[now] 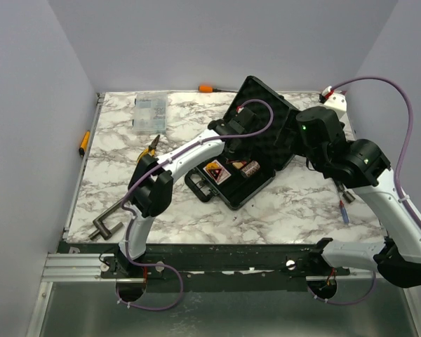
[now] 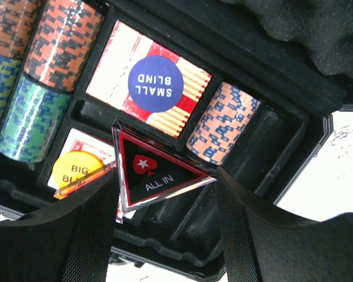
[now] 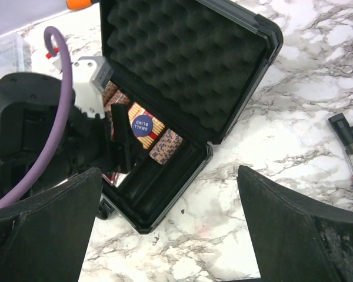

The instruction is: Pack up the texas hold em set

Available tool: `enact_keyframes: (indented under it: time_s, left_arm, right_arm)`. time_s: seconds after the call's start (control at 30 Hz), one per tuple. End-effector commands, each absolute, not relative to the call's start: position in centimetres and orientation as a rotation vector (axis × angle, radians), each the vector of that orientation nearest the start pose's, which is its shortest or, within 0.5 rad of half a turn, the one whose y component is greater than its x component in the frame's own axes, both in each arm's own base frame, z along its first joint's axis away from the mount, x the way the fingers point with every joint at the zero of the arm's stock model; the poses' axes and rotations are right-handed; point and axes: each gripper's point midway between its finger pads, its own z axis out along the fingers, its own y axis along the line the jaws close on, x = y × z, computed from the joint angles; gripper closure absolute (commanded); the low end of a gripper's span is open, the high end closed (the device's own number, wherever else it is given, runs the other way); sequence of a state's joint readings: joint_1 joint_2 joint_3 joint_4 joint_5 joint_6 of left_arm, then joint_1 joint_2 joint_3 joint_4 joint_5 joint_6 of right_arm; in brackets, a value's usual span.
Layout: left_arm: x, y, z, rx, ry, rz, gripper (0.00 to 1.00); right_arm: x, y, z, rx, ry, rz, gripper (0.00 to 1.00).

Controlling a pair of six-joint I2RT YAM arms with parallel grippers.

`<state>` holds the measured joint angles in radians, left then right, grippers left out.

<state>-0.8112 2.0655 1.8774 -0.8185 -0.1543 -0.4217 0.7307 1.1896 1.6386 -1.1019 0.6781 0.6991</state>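
The ALL IN triangle (image 2: pixel 150 173) goes outward and down onto the orange card deck next, where my left gripper releases it, since only a blue button lies there.
The black briefcase (image 1: pixel 228 189) lies open in the middle of the table, its foam-lined lid (image 1: pixel 266 116) raised. In the left wrist view it holds several chip stacks (image 2: pixel 62 44), an orange card deck (image 2: pixel 188 88) with a blue SMALL BLIND button (image 2: pixel 155 83) on it, and a yellow BIG BLIND button (image 2: pixel 76 170). My left gripper (image 2: pixel 165 194) is over the case, its fingers (image 2: pixel 247 229) touching both sides of a tilted red-black ALL IN triangle (image 2: pixel 150 173). My right gripper (image 3: pixel 170 194) is open and empty above the table, right of the case (image 3: pixel 159 200).
A clear organiser box (image 1: pixel 149 112) and yellow-handled pliers (image 1: pixel 149 149) lie at the back left. An orange-handled screwdriver (image 1: pixel 209 88) lies by the back wall. A metal tool (image 1: pixel 105 226) sits at the front left. Small tools (image 1: pixel 344 207) lie at the right.
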Motion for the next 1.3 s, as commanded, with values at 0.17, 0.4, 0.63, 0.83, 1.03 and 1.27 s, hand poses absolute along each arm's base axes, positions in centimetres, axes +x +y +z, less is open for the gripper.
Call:
enact_keyframes:
  time_s: [0.17,0.4,0.63,0.83,1.03,1.27]
  left_arm:
    - [37.1,-37.2,11.0,0.495,2.554,-0.3,0.6]
    - [38.3,-37.3,9.5,0.471,2.577,-0.295,0.6]
    - [39.2,-37.2,8.6,0.442,2.592,-0.298,0.59]
    - [39.7,-38.0,8.2,0.446,2.592,-0.325,0.57]
    - [40.0,-37.9,7.6,0.432,2.603,-0.321,0.54]
    - [40.0,-37.8,7.3,0.423,2.609,-0.323,0.42]
  right_arm:
    - [26.5,12.4,35.0,0.32,2.044,0.17,0.0]
    - [26.7,12.8,34.6,0.307,2.052,0.171,0.0]
    - [26.8,13.2,33.7,0.291,2.08,0.167,0.0]
    - [27.0,13.5,33.1,0.263,2.098,0.154,0.0]
    - [27.3,14.1,32.3,0.245,2.125,0.151,0.0]
    - [27.5,14.6,31.8,0.233,2.14,0.148,0.0]
